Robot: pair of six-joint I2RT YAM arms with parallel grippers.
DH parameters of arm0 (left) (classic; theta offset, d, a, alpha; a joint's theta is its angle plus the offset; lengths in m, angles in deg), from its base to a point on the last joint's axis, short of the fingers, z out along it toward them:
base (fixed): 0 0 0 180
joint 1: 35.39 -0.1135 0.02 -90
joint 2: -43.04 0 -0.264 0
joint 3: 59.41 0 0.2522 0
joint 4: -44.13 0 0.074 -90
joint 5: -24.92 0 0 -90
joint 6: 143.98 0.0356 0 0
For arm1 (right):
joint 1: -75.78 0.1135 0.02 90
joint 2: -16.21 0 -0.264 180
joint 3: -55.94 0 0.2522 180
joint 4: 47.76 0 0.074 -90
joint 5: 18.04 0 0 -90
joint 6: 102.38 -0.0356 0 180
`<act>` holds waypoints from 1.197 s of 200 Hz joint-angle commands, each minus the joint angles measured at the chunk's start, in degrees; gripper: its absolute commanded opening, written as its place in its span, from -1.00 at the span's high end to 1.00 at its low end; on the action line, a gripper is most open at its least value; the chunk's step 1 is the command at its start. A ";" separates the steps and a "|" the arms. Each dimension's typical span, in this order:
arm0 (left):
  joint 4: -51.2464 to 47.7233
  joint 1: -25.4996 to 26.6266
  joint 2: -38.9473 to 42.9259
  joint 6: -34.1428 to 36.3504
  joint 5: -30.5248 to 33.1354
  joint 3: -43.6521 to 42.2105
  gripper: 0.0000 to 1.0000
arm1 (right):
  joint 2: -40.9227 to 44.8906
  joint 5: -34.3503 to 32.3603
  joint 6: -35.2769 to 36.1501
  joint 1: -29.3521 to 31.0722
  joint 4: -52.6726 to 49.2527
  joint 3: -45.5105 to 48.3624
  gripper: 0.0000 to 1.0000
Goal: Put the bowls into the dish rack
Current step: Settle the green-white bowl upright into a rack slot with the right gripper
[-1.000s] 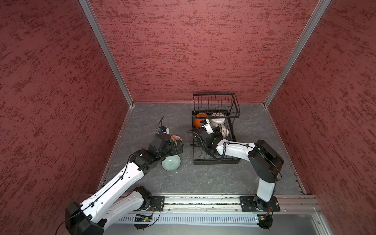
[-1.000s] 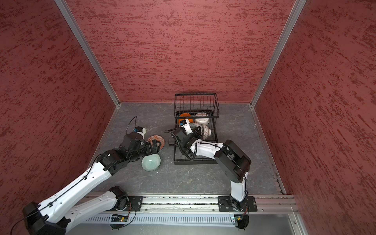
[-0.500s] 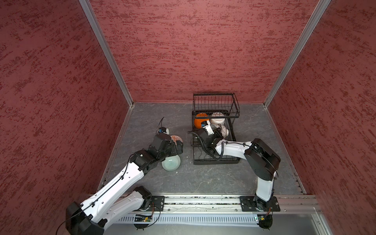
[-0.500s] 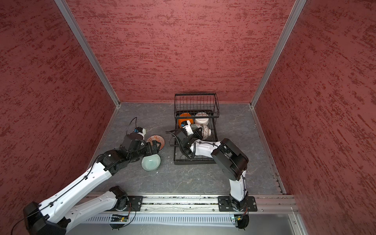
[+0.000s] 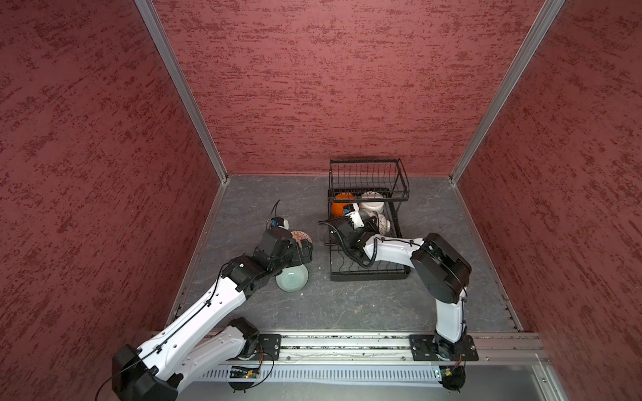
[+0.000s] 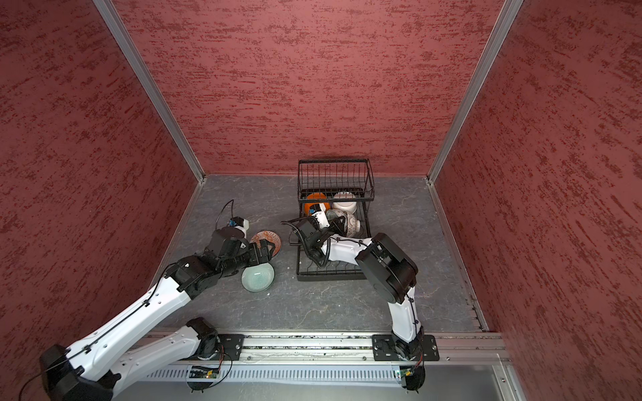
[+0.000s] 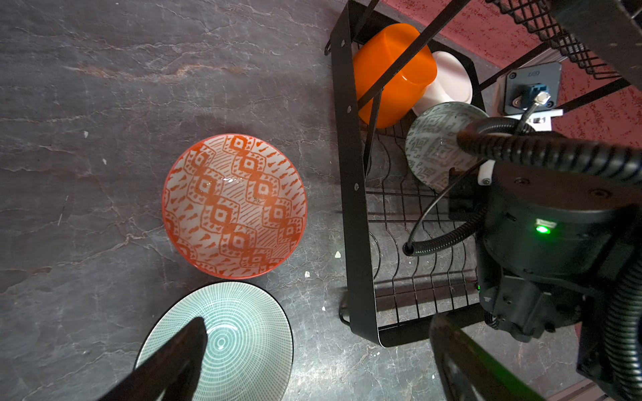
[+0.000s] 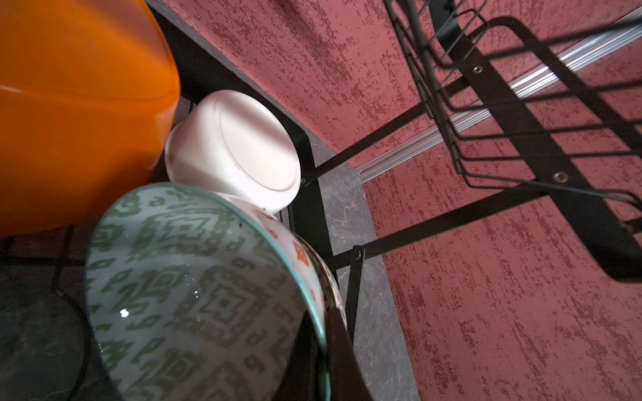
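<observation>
My right gripper shifts the dark-patterned bowl (image 6: 349,222) toward the rack wires by the orange bowl next and releases its rim, since a brown-rimmed bowl stands close behind.
The black wire dish rack (image 5: 368,276) (image 7: 354,208) stands at the back right. An orange bowl (image 5: 342,205) (image 8: 69,104) and a white bowl (image 5: 372,205) (image 8: 239,145) lie on its base under the raised basket. My right gripper (image 5: 368,222) (image 8: 324,368) is shut on the rim of a dark-patterned bowl (image 6: 349,222) (image 8: 194,284), tilted on edge beside them. On the floor sit a red-orange patterned bowl (image 7: 234,206) (image 6: 265,239) and a pale green bowl (image 7: 225,343) (image 5: 292,279). My left gripper (image 7: 316,361) (image 5: 305,251) hangs open above them, holding nothing.
The rack's raised basket (image 5: 368,178) overhangs its far end. Curved dividers (image 7: 417,243) on the near part of its base hold nothing. Red walls close in three sides. A metal rail (image 5: 347,343) runs along the front edge.
The right arm's elbow has drifted a little left while its gripper stays on the patterned bowl in the rack. The left arm has hardly moved.
</observation>
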State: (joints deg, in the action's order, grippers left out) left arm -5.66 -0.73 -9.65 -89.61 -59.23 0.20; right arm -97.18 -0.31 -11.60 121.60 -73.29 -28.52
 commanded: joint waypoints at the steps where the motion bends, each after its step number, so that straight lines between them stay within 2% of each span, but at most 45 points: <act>1: -0.73 -0.32 1.04 -0.23 -0.58 -0.13 -0.99 | -1.71 -0.94 -4.27 -0.04 -5.11 -2.96 1.00; 61: -1.19 -0.44 1.52 -0.22 -0.24 -0.21 -0.99 | -2.63 1.04 -12.44 0.45 -13.33 -4.62 1.00; 176: -0.86 -0.51 1.59 -0.45 -0.14 -1.37 -0.99 | -7.44 2.45 -17.28 2.50 -22.56 -11.95 1.00; 239: -0.62 -0.68 1.68 -0.57 -0.16 -2.07 -0.99 | -8.09 2.95 -18.71 2.87 -25.23 -14.29 0.85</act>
State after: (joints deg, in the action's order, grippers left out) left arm -6.06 -1.04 -8.69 -89.72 -59.21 -1.07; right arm -104.17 -1.54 -27.60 123.11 -96.63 -41.70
